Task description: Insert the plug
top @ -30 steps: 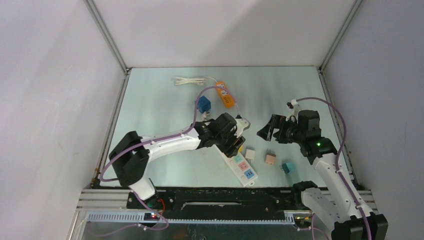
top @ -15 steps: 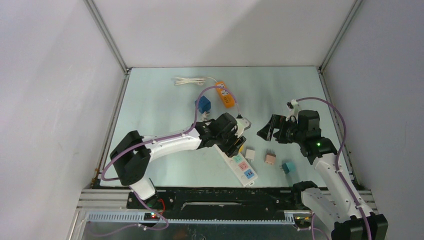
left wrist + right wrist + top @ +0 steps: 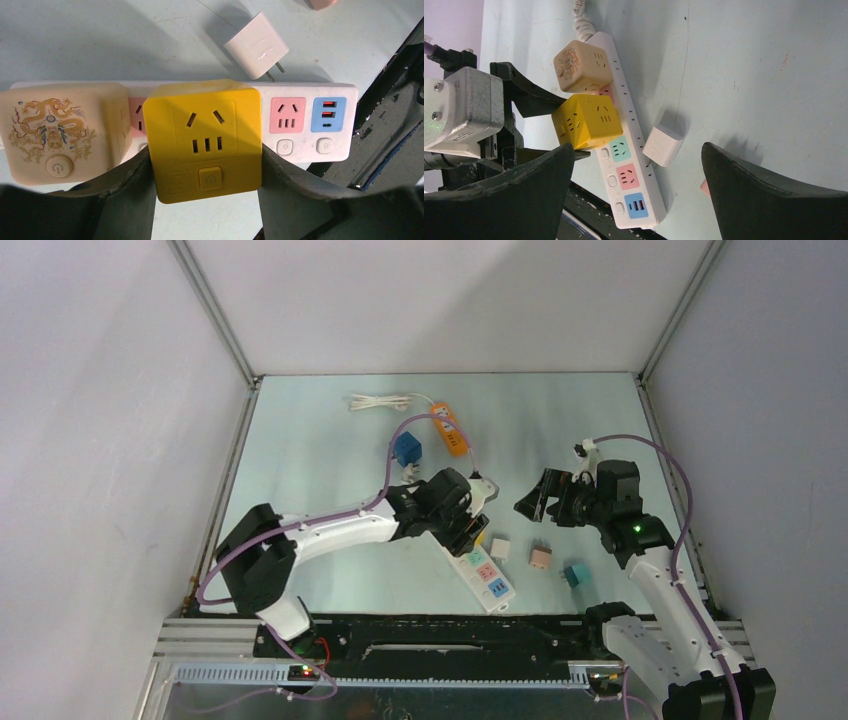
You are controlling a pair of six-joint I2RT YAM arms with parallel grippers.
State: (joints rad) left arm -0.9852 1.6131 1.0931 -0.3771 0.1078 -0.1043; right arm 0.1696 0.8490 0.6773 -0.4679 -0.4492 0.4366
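Note:
I should move my left gripper down, press the yellow cube (image 3: 584, 122) onto the power strip between the strip's pink and green sockets, and let go, because the yellow cube is already lined up there.
A yellow cube plug (image 3: 205, 132) sits between my left gripper's (image 3: 205, 165) fingers, which are shut on its two sides. It rests over the white power strip (image 3: 300, 125), right beside a beige dragon-printed cube (image 3: 60, 130) that stands on the strip. Its prongs are hidden, so I cannot tell whether it is seated. The right wrist view shows the yellow cube (image 3: 584, 122) just above the strip's green socket (image 3: 620, 148). My right gripper (image 3: 638, 150) hangs open above the table, right of the strip (image 3: 634, 175), holding nothing. From the top, the left gripper (image 3: 468, 525) is at the strip's (image 3: 485, 575) far end and the right gripper (image 3: 530, 502) is to its right.
A white adapter (image 3: 500, 547) lies loose beside the strip, with a pink plug (image 3: 541, 558) and a teal plug (image 3: 575, 575) further right. A blue cube (image 3: 407, 448), an orange power strip (image 3: 452, 430) and a coiled white cable (image 3: 380, 401) lie at the back. Walls enclose three sides.
The left arm has shifted very slightly over the strip, still holding the yellow cube. The right arm has not moved.

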